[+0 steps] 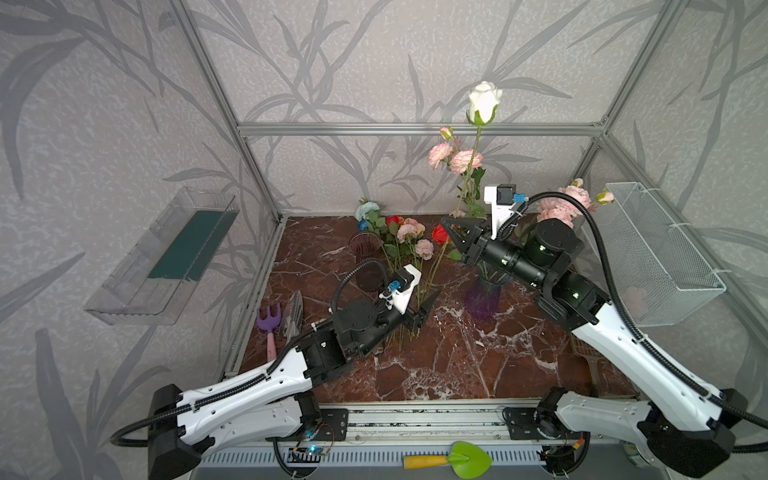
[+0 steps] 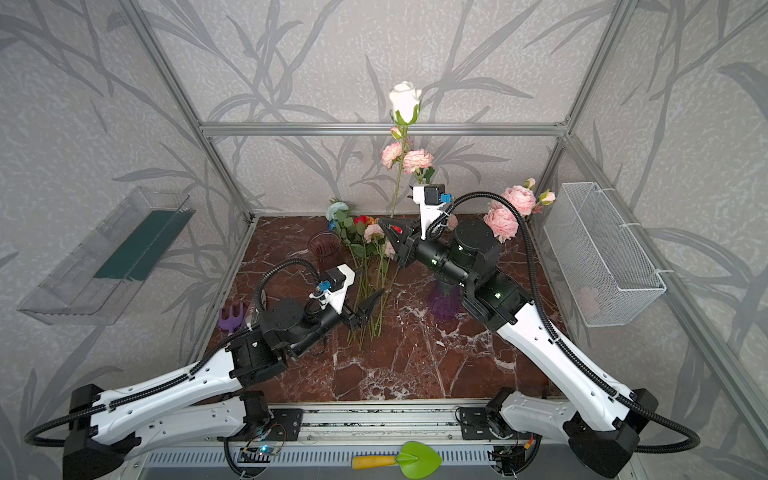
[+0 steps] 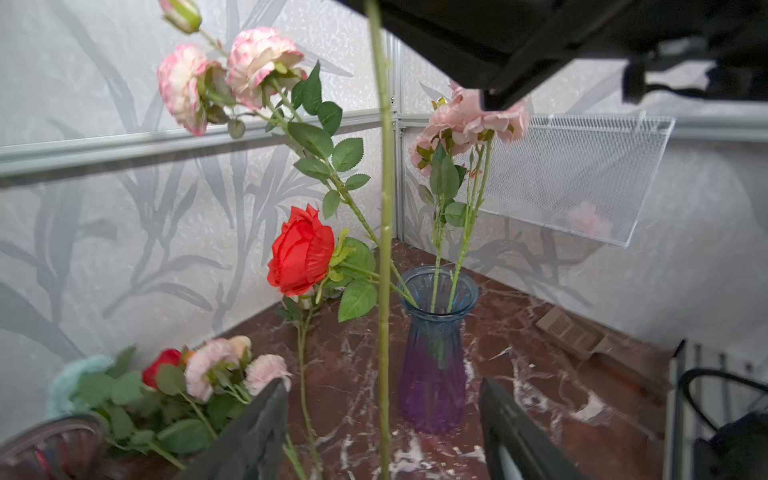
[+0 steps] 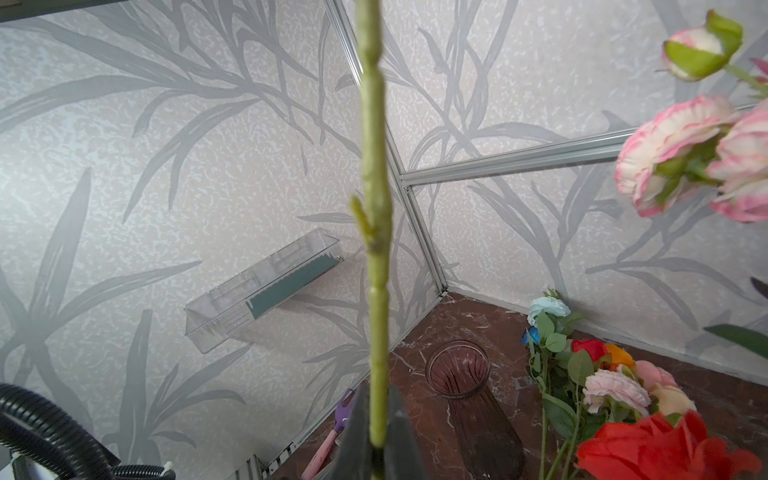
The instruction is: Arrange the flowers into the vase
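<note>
The white rose's stem still hangs beside the blue-purple vase, so I need to move my right gripper over the vase's opening (image 1: pixel 489 274), lower it and let go of the rose's stem.
A tall white rose (image 1: pixel 484 102) (image 2: pixel 405 102) stands upright above the table. My right gripper (image 1: pixel 453 228) (image 4: pixel 376 399) is shut on its green stem (image 4: pixel 376 249). The lower stem (image 3: pixel 384 249) runs between the open jaws of my left gripper (image 1: pixel 424 307) (image 3: pixel 382 386) without touching either finger. The blue-purple vase (image 1: pixel 484 297) (image 3: pixel 434 353) stands under my right arm and holds frilly pink flowers (image 1: pixel 455 158) (image 3: pixel 478 120). A red rose (image 1: pixel 440 235) (image 3: pixel 301 251) rises beside the right gripper. More flowers (image 1: pixel 399 237) (image 4: pixel 602 374) lie in a pile at the back.
A dark glass vase (image 1: pixel 365 245) (image 4: pixel 457 370) stands left of the pile. A purple rake (image 1: pixel 269 322) lies at the left edge. A clear bin (image 1: pixel 166 257) hangs on the left wall, a white mesh basket (image 1: pixel 656 253) on the right. A green trowel (image 1: pixel 453 459) lies on the front rail.
</note>
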{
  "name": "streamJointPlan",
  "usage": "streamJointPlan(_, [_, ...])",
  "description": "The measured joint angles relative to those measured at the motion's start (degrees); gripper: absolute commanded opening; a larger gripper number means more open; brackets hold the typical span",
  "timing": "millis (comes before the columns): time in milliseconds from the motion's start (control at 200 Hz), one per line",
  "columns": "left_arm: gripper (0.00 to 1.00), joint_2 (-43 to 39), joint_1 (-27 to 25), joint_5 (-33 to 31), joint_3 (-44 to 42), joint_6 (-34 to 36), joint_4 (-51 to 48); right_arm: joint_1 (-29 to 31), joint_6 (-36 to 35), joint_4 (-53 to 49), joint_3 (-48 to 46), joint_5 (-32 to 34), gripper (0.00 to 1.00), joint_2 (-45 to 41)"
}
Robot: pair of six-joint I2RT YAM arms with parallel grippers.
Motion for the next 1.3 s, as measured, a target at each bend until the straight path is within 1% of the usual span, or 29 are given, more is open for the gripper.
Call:
streamJointPlan(130, [0.83, -0.8, 0.0, -4.1, -1.3, -0.1, 1.7, 0.0, -4.7, -2.3, 0.5, 4.1, 0.03, -1.7])
streamJointPlan(220, [0.83, -1.7, 0.0, -7.6, -2.8, 0.0, 3.6, 0.0, -8.7, -4.5, 1.5, 9.1, 0.01, -3.3])
streamJointPlan(350, [0.83, -2.6, 0.0, -12.5, -4.1, 0.7, 6.4, 0.0, -14.2, -7.0, 2.8, 17.3, 0.01, -6.2])
streamJointPlan(450, [0.83, -2.8, 0.0, -14.3, -4.2, 0.9, 7.6, -0.1, -18.9, -7.8, 3.5, 24.0, 0.01, -7.8])
streamJointPlan(565, [0.83, -2.7, -0.1, -15.1, -4.2, 0.9, 8.4, -0.2, -23.6, -7.4, 3.5, 30.1, 0.01, -8.0])
streamJointPlan(705, [0.83, -2.7, -0.1, -15.8, -4.2, 0.9, 8.4, -1.2, -27.3, -5.7, 2.0, 34.7, 0.01, -6.3])
streamJointPlan(860, [0.83, -2.5, -0.1, -16.0, -4.2, 0.9, 8.4, -4.2, -26.8, -4.7, -2.4, 35.8, 0.01, -4.4])
streamJointPlan(1045, [0.83, -1.9, -0.1, -16.0, -4.2, 0.9, 8.4, -7.8, -22.6, -4.9, -7.4, 35.5, 0.02, -4.2])
streamJointPlan(1215, [0.83, -1.6, -0.1, -16.0, -4.2, 0.9, 8.4, -9.4, -19.4, -5.0, -10.6, 35.5, 0.05, -4.5])
streamJointPlan(1304, [0.83, -1.5, -0.1, -16.1, -4.2, 0.9, 8.4, -10.2, -18.3, -5.2, -12.2, 35.7, 0.05, -4.6])
